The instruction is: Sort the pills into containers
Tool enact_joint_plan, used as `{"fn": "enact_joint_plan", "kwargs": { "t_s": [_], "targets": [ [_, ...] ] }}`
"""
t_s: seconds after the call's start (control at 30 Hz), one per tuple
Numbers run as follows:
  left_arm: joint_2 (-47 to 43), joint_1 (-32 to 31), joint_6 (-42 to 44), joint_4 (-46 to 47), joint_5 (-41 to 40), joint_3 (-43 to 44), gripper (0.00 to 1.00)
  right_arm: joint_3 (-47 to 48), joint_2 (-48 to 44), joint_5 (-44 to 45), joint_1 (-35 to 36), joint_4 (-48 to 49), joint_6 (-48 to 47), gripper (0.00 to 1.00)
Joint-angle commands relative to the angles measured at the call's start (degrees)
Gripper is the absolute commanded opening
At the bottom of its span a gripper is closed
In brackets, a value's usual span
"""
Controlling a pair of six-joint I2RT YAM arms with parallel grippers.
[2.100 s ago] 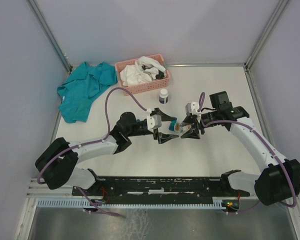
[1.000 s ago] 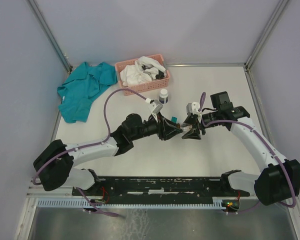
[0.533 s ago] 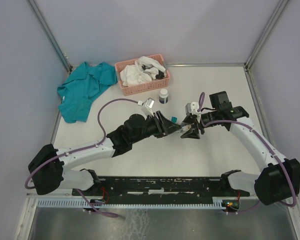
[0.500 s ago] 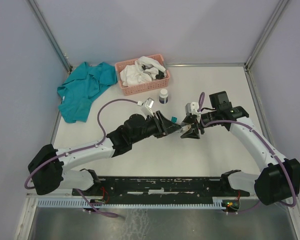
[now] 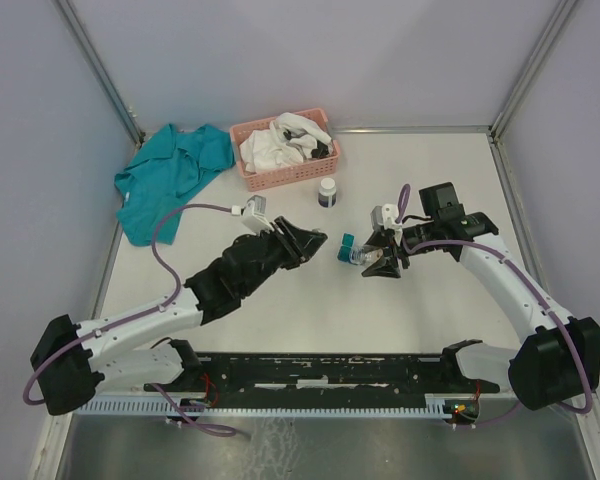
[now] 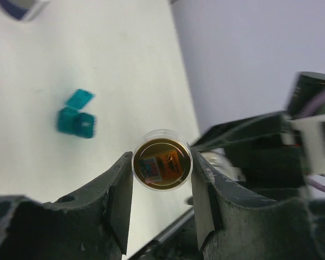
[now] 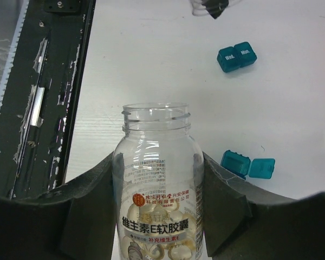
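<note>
The cap needs to go down and to the left in the top view to bare tabletop beside the closed pair (image 7: 236,57). My left gripper should carry it there and release it.
My right gripper (image 7: 160,162) (image 5: 372,262) is shut on a clear pill bottle (image 7: 157,184), held well above the table with its mouth uncapped. Pale yellow pills (image 7: 151,252) fill its lower part. The bottle's round cap (image 6: 162,166) is clamped in my left gripper (image 6: 162,167) (image 5: 308,241), which hovers left of the bottle. Two teal containers lie on the table between the grippers: a joined pair (image 7: 236,57) (image 6: 76,121) with lids closed, and another joined pair (image 7: 235,162) (image 6: 79,98) with one lid flipped open. From above only the open container shows, as a teal patch (image 5: 347,243).
A white bottle with a dark base (image 5: 327,191) stands behind the containers. A pink lattice basket (image 5: 268,177) with white and dark cloth sits at the back, and a teal garment (image 5: 170,180) lies at the back left. The black base rail (image 5: 330,370) runs along the near edge.
My left arm has drawn back to the left, away from the bottle, carrying the cap with it. The right arm and the bottle have stayed in place.
</note>
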Motion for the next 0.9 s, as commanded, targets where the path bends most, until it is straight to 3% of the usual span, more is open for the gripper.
{"fn": "enact_joint_plan", "kwargs": {
  "t_s": [0.0,0.07,0.17,0.27,0.67,0.7,0.8,0.87],
  "targets": [
    [0.9,4.1,5.5,-8.9,-9.2,-3.4,0.12,1.6,-0.1,-3.6,-0.2,0.5,0.6,0.01],
    [1.7,11.5,2.3,-12.2,-6.7,-7.1,0.12,1.5,-0.2,-4.3,-0.4,1.0,1.6,0.01],
    [1.3,21.6,0.3,-9.7,-0.2,-13.9,0.12,1.2,-0.4,-5.1,-0.7,2.2,2.9,0.01],
    [1.7,27.3,0.1,-8.7,-0.4,-18.0,0.13,1.0,-0.6,-5.2,-0.8,2.9,3.6,0.01],
    [15.5,31.2,1.7,-19.7,-5.5,-8.9,0.21,1.0,-1.2,-5.4,-1.3,2.8,3.9,0.01],
    [16.1,31.2,1.9,-19.9,-5.0,-8.6,0.26,1.1,-1.2,-5.5,-1.3,2.8,4.0,0.01],
    [16.5,31.3,1.2,-21.4,-4.6,-8.0,0.62,1.2,-1.2,-6.1,-1.4,3.2,4.5,0.01],
    [15.6,31.2,0.9,-22.1,-4.7,-8.0,0.71,1.2,-1.2,-6.7,-1.7,4.2,6.0,0.01]
  ]
}}
